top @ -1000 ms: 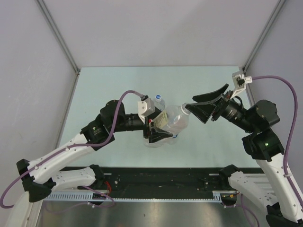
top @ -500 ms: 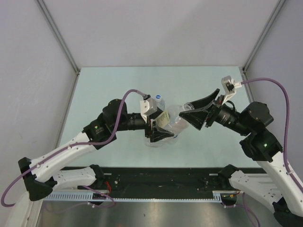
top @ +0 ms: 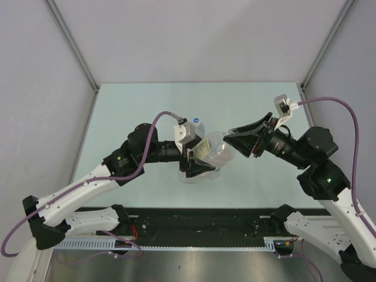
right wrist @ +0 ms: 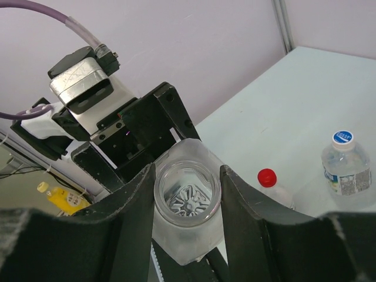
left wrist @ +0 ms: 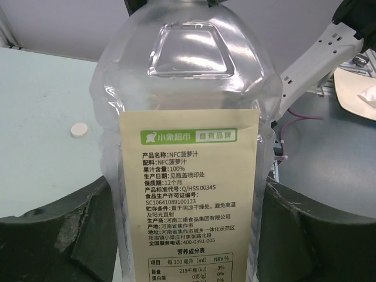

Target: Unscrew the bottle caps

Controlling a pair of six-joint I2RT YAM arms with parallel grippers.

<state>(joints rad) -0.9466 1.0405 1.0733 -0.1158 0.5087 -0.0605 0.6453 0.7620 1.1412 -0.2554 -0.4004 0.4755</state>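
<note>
My right gripper will next swing outward, turn the bottle upright, lower it and then release it, because the clear far tabletop is outward of my gripper and below it.
The large clear bottle (top: pixel 218 150) with the yellowish label (left wrist: pixel 189 176) is held off the table, tilted with its neck toward the right arm. My left gripper (top: pixel 198 160) is shut on its body, with a dark finger (left wrist: pixel 53 235) pressed against each side. In the right wrist view the bottle's mouth (right wrist: pixel 187 197) is open with no cap on it. My right gripper (right wrist: pixel 187 176) is shut on that neck, its jaws against the rim on both sides. A white cap (left wrist: pixel 79 129) lies loose on the table.
A small bottle with a red cap (right wrist: pixel 267 177) and a bottle with a blue cap (right wrist: pixel 343 138) stand on the table beyond the held bottle. From above, the blue-capped bottle (top: pixel 198 125) sits just behind my left wrist. Grey walls close in the table's sides.
My right gripper has moved left up to the large bottle's neck and its jaws have closed in around it. My left gripper keeps the same hold on the bottle's body.
</note>
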